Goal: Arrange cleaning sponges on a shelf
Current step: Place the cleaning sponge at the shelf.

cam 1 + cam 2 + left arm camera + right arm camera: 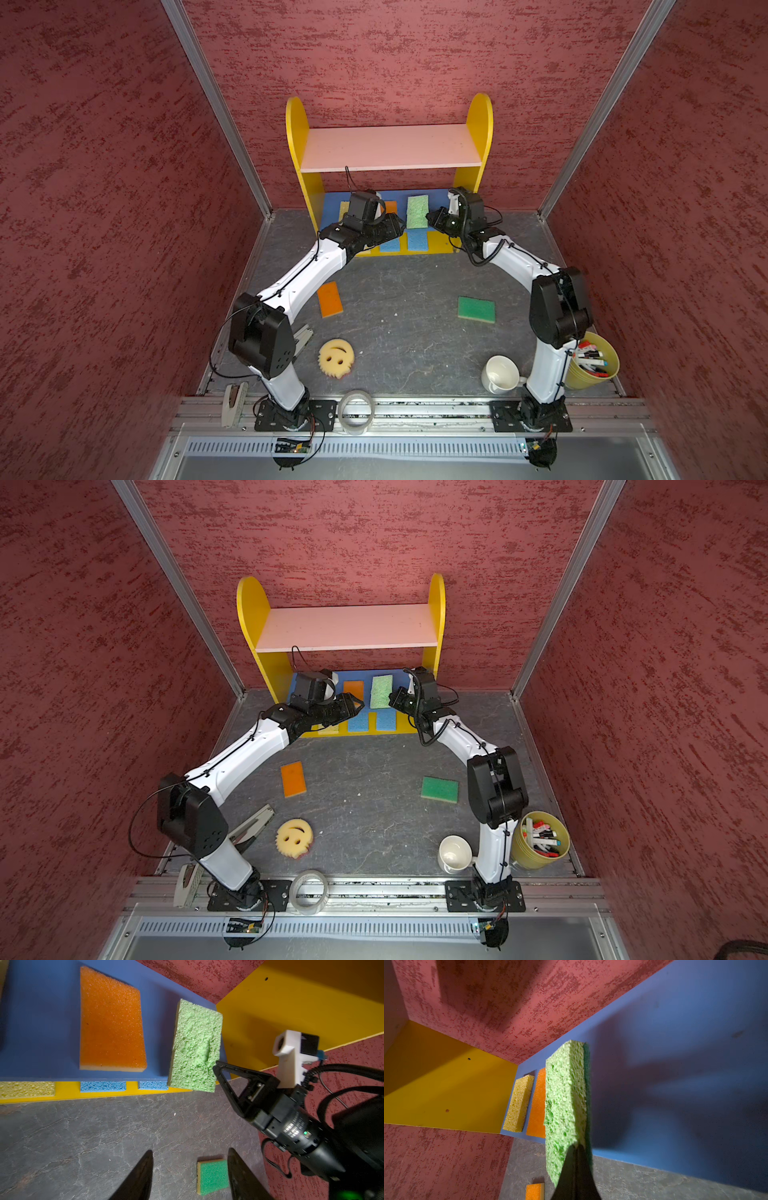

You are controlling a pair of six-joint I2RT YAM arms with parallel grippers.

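Note:
I next need to bring my right gripper down toward the blue board [368, 691] beside the orange sponge and release the light green sponge, still tilted above the shelf.
The shelf [480, 120] stands at the back wall. My right gripper [577, 1148] is shut on a light green sponge [195, 1047], holding it tilted over the front edge of the blue board [41, 1022]. An orange sponge [111, 1022] and a yellow sponge [519, 1103] lie flat on that board. Two blue sponges [358, 722] and a yellow one [27, 1088] sit on the yellow base. My left gripper [190, 1153] hangs open and empty over the table in front of the shelf. An orange sponge [330, 299], a dark green sponge [476, 309] and a smiley sponge [336, 357] lie on the table.
A white mug [500, 374] lies beside the right arm's base, with a yellow cup of markers [592, 361] to the right of that arm. A clear tape ring [356, 411] sits on the front rail. A stapler [249, 829] lies by the left arm. Red walls close in both sides.

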